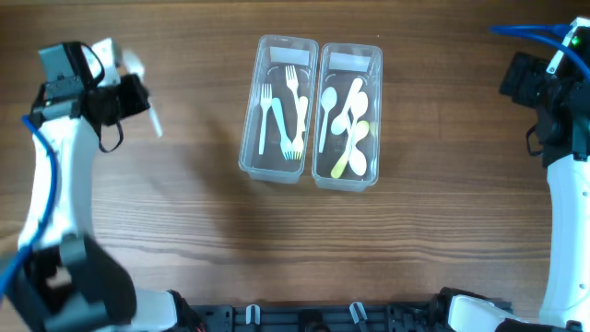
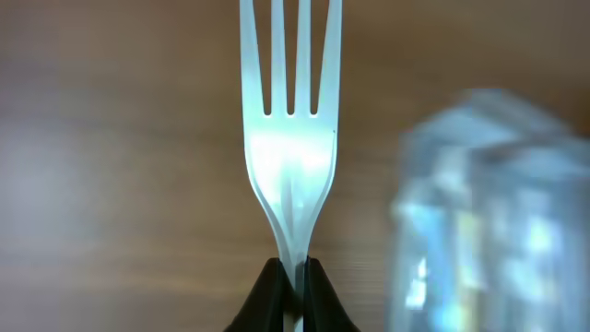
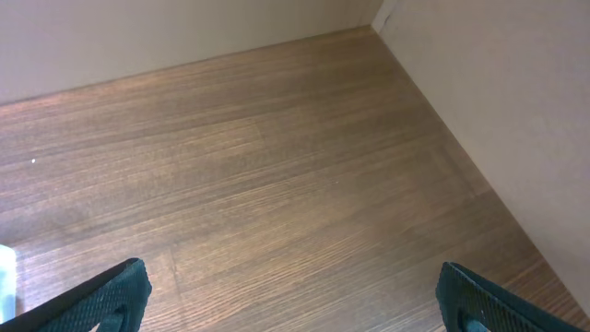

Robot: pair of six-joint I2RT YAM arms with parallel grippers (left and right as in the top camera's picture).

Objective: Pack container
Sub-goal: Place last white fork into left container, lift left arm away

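Note:
This fork goes in my left gripper to the right in the overhead view next, over its kind in the container holding forks, and gets released.
Two clear plastic containers stand side by side at the table's middle back. The left container holds several forks. The right container holds several spoons. My left gripper is at the far left of the table, raised, and shut on the handle of a white fork, tines pointing away from me. The fork also shows in the overhead view. A blurred container shows in the left wrist view at right. My right gripper is open and empty at the far right over bare wood.
The table is brown wood. A pale wall borders the table beyond my right gripper. The arm bases stand at the front edge of the table.

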